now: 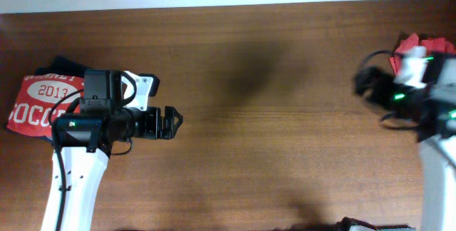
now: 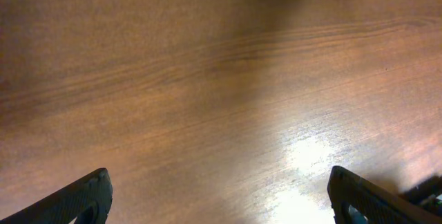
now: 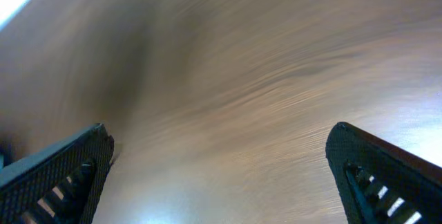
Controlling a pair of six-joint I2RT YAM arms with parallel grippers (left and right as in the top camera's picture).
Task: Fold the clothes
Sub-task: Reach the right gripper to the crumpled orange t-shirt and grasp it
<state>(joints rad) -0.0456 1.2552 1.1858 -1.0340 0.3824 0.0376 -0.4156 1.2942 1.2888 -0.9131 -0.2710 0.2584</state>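
The bunched orange-red clothes [image 1: 419, 45] are next for my right gripper, which goes to the right in the overhead view and down onto them, as its open fingers span only bare wood.
A bunched bit of the orange-red clothes [image 1: 419, 45] shows at the table's far right edge, mostly hidden behind my right arm; no lettering is visible. My right gripper [image 1: 363, 83] points left just beside it, open and holding nothing. In the right wrist view the gripper [image 3: 221, 175] has only bare wood between its wide-apart fingers [image 3: 62, 172]. My left gripper [image 1: 173, 122] sits at the left of the table, also pointing toward the middle. Its wrist view shows the gripper [image 2: 219, 198] open over bare wood, with dark fingertips [image 2: 86, 198] at the bottom corners.
A red shirt with white "2013 SOCCER" print [image 1: 39, 103] lies on a dark folded garment [image 1: 65, 65] at the left edge, partly under my left arm. The brown wooden table [image 1: 271, 117] spans the view, with a white wall strip along the back.
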